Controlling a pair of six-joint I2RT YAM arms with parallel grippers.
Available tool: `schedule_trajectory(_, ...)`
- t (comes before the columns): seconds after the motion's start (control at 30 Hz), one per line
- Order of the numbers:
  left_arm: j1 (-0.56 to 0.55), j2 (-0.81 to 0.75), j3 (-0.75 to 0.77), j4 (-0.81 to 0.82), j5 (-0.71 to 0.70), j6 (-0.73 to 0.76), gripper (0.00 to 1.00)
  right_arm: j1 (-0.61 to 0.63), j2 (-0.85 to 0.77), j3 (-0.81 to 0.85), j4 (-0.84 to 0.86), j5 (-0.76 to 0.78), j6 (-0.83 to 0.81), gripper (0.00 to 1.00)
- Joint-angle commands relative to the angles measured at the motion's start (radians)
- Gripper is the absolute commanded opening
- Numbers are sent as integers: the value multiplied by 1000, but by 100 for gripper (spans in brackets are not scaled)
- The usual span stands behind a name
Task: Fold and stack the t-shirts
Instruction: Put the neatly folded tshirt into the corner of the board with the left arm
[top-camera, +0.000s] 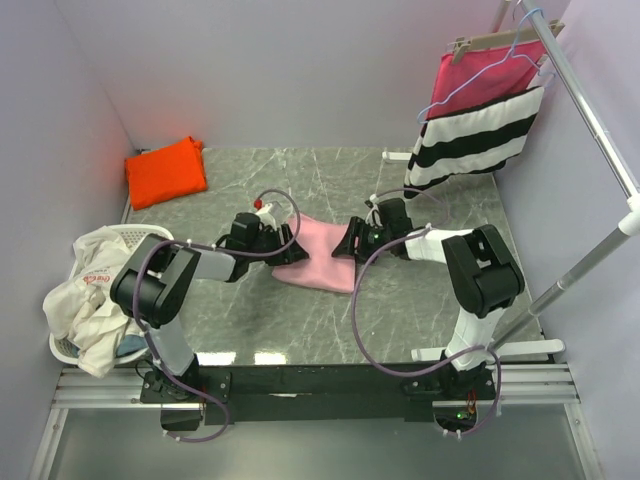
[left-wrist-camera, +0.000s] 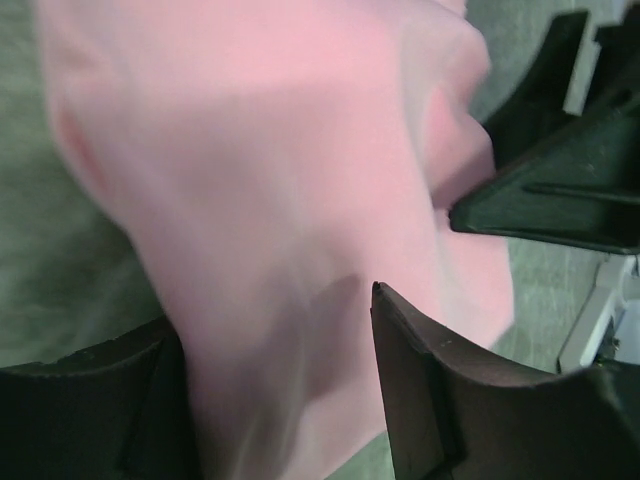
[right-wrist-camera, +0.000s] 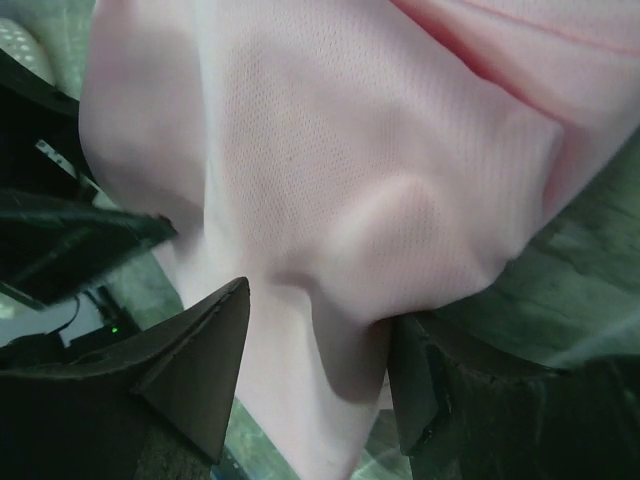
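Observation:
Pink cloth (left-wrist-camera: 280, 180) already runs between the open fingers of my left gripper. Next, my left gripper will stay almost in place on the t-shirt's edge (left-wrist-camera: 277, 365) and bring its fingers together.
The light pink t-shirt (top-camera: 318, 257) lies folded into a packet on the grey table's middle, between my two grippers. My left gripper (top-camera: 288, 245) is at its left edge, jaws open, with pink cloth (left-wrist-camera: 280, 180) running between the fingers (left-wrist-camera: 450, 400). My right gripper (top-camera: 347, 245) is at its right edge, jaws open, with pink cloth (right-wrist-camera: 330, 180) lying between its fingers (right-wrist-camera: 190, 370). The right gripper's fingers also show in the left wrist view (left-wrist-camera: 560, 190). The orange t-shirt (top-camera: 165, 170) lies folded at the far left corner. The neck label is hidden.
A white laundry basket (top-camera: 125, 236) with white clothes stands at the near left. A clothes rail (top-camera: 590, 110) at the right carries a black-and-white striped cloth (top-camera: 470, 140) and a magenta cloth on a hanger (top-camera: 480, 70).

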Motion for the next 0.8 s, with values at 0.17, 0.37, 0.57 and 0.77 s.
schedule_trajectory(0.17,-37,-30,-91,68,-2,-79,63,17,76,90,-127,12,-98,64)
schedule_trajectory(0.37,-35,62,4,65,8,-78,13,16,21,69,-150,93,-113,64)
schedule_trajectory(0.57,-34,95,160,-51,-41,-36,1,16,-154,24,-231,266,-156,64)
schedule_trajectory(0.77,24,55,410,-275,-117,77,1,16,-311,-34,-262,411,-165,66)
